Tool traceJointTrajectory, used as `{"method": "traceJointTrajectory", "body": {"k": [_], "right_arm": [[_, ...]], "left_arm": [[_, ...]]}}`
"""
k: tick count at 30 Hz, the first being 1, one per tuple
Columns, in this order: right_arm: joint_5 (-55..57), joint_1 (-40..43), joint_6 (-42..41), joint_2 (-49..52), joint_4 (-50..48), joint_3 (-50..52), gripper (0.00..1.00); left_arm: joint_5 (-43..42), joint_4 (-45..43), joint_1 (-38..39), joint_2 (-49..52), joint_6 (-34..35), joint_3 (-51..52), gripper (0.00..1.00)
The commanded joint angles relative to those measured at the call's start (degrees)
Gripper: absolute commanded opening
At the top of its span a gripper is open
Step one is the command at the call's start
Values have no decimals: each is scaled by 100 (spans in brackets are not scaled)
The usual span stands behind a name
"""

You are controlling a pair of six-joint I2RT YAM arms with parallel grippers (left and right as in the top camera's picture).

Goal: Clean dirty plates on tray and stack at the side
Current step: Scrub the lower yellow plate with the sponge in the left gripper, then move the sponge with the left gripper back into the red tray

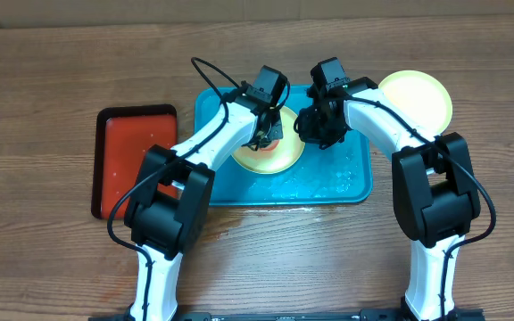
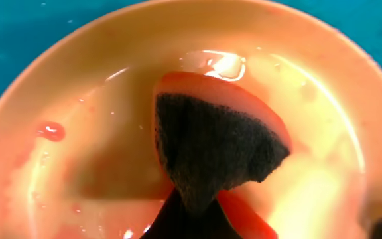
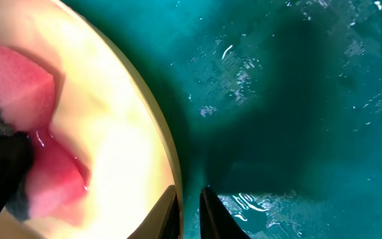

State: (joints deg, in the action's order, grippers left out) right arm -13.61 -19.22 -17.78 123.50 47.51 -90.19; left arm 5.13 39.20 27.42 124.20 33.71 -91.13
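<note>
My left gripper is to rise off the plate, move left in the overhead view and lower the sponge into the red tray [image 1: 132, 141], as the tray's far half is clear.
A pale yellow plate [image 1: 273, 158] lies in the wet teal tray [image 1: 333, 183]. My left gripper [image 1: 267, 131] is shut on a red sponge with a dark scrub side [image 2: 217, 143] and presses it on the plate [image 2: 91, 153], which carries red smears and water. My right gripper [image 1: 311, 127] is shut on the plate's right rim [image 3: 128, 126], one finger inside and one outside [image 3: 190, 212]. The sponge [image 3: 18, 93] also shows in the right wrist view. A second pale yellow plate [image 1: 416, 96] lies on the table right of the tray. The light blue plate is out of view.
A smaller red tray with a dark rim [image 1: 136, 160] lies on the wooden table left of the teal tray. The tray floor [image 3: 297, 99] is wet with droplets. Both arms cross over the tray's back half.
</note>
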Motion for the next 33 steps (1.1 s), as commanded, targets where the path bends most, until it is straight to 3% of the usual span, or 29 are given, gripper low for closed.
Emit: {"method": "traceJointTrajectory", "body": {"k": [1, 9, 18, 25, 30, 33], "right_arm": [[68, 15, 17, 7, -24, 24, 13], [70, 15, 20, 7, 59, 24, 13], [70, 15, 20, 7, 57, 24, 13], [70, 15, 20, 7, 48, 24, 13], [70, 15, 20, 7, -33, 24, 13], [68, 15, 17, 7, -107, 24, 13]], "left_arm": [[1178, 146, -66, 96, -319, 153, 4], [1821, 1217, -374, -57, -352, -619, 4], [715, 2326, -981, -205, -345, -1954, 4], [417, 3523, -2037, -323, -328, -2542, 4], [424, 4297, -2970, -315, -238, -2461, 4], [223, 4323, -3434, -315, -229, -2221, 4]]}}
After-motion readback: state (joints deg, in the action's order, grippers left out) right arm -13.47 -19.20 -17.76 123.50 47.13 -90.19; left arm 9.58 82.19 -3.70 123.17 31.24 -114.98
